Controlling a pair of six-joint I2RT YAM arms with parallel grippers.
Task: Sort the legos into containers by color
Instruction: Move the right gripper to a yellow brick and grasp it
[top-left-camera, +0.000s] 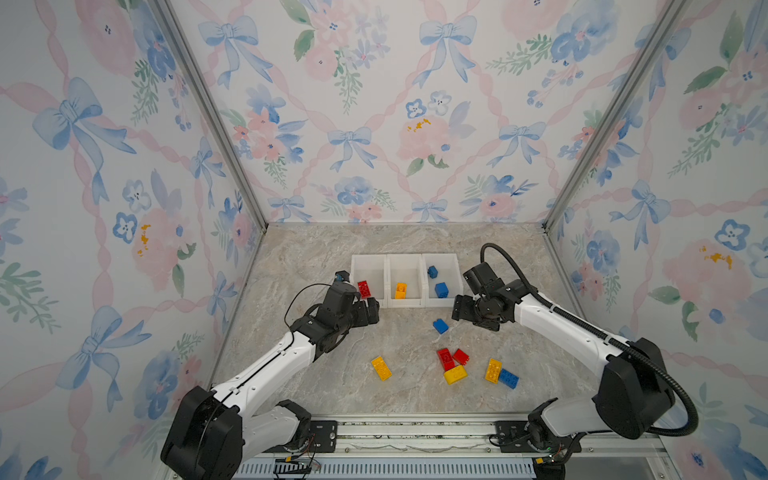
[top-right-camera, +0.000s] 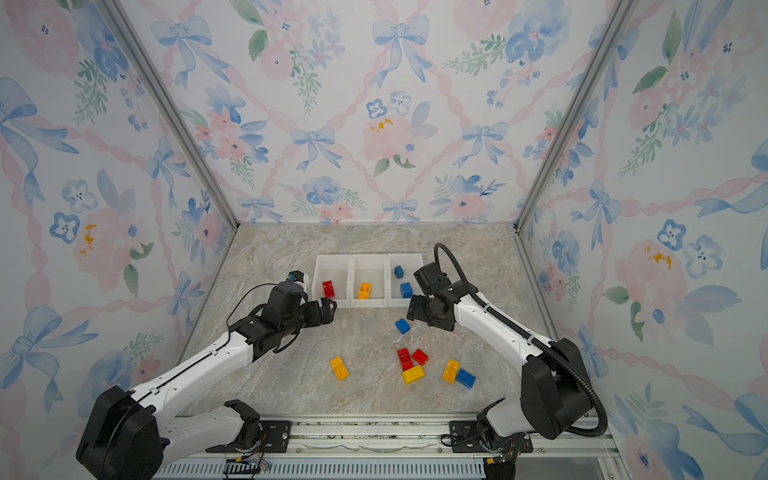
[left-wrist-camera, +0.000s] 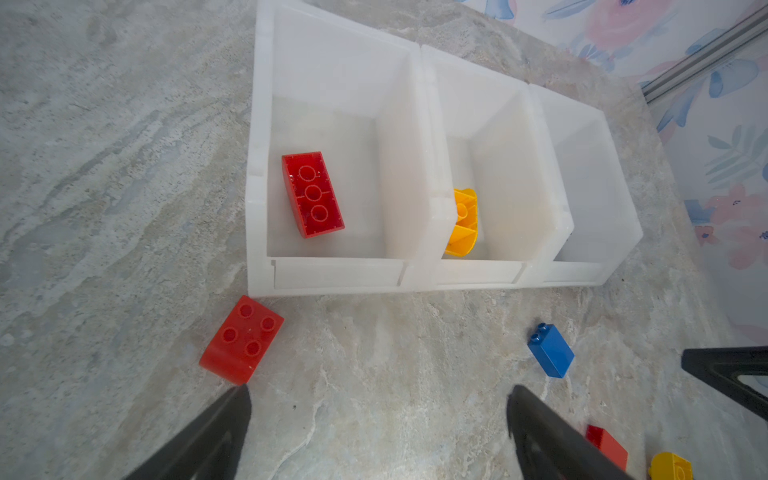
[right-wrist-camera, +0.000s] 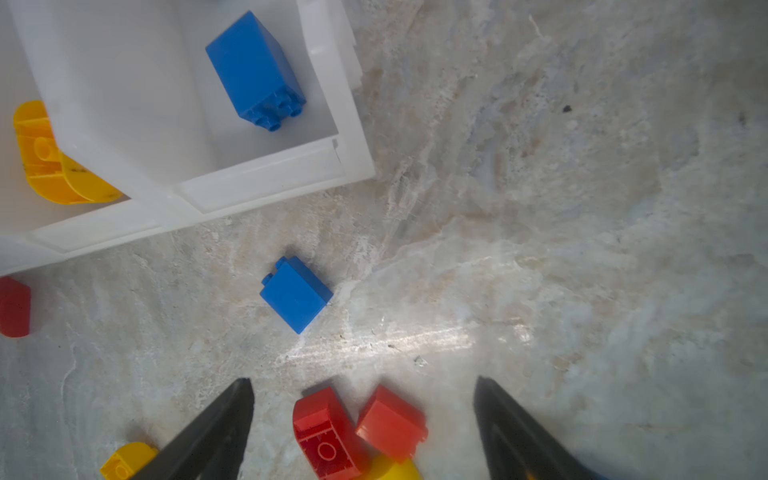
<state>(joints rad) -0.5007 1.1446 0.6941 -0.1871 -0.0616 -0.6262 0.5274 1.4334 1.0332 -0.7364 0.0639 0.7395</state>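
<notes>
The right gripper draws back and lowers over the far end of the yellow lego (top-left-camera: 496, 364) beside the blue one next, as that pair lies nearer the base.
The containers (top-left-camera: 387, 272) stand in a row at mid-table. The left bin holds a red lego (top-left-camera: 364, 289), the middle a yellow one (top-left-camera: 400, 291), the right two blue ones (top-left-camera: 441, 289). My left gripper (top-left-camera: 372, 309) hangs open and empty before the left bin, a red lego (left-wrist-camera: 243, 338) on the table just beyond one fingertip. My right gripper (top-left-camera: 459, 307) is open and empty by the right bin's front corner. A blue lego (right-wrist-camera: 296, 293) lies on the table ahead of it.
Nearer the front edge lie two red legos (top-left-camera: 445, 359), a yellow one (top-left-camera: 455, 375) against them, a yellow (top-left-camera: 493, 370) and blue (top-left-camera: 508, 378) pair, and a lone yellow one (top-left-camera: 381, 368). Floral walls enclose three sides.
</notes>
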